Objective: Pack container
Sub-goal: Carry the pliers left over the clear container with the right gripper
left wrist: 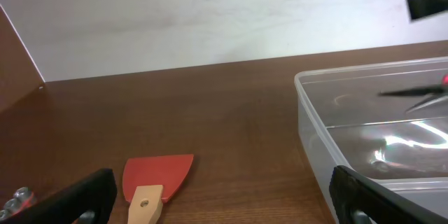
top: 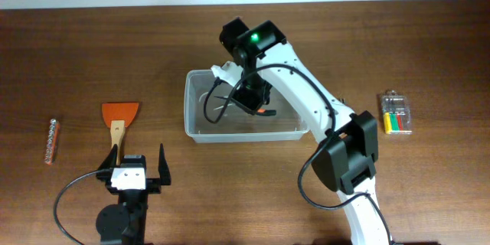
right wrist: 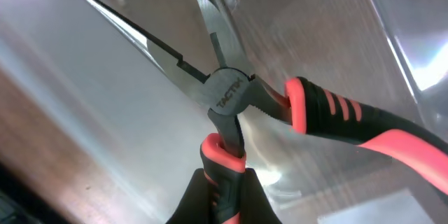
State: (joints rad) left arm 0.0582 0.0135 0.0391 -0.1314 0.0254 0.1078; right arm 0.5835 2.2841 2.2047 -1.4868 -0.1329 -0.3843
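Observation:
The pliers (right wrist: 225,98) still hang above the container's bottom, which is below my right gripper, so next it should lower them inside the container's sides and release them there.
The clear plastic container (top: 197,126) sits mid-table. My right gripper (top: 255,106) hangs over its inside, shut on one red-and-black handle of the needle-nose pliers (right wrist: 225,98). The pliers' tips are spread apart, and the other handle (right wrist: 364,129) sticks out to the right, above the container floor (right wrist: 105,112). My left gripper (top: 139,167) rests near the table's front edge, open and holding nothing. Just beyond it lies an orange scraper (top: 120,115) with a wooden handle. In the left wrist view, the scraper (left wrist: 157,178) lies between the black fingers (left wrist: 84,192), and the container (left wrist: 315,133) stands to the right.
A strip of silver bits (top: 51,139) lies at the far left. A small clear case of coloured bits (top: 396,114) sits at the right. The right arm (top: 348,149) reaches up from the front edge.

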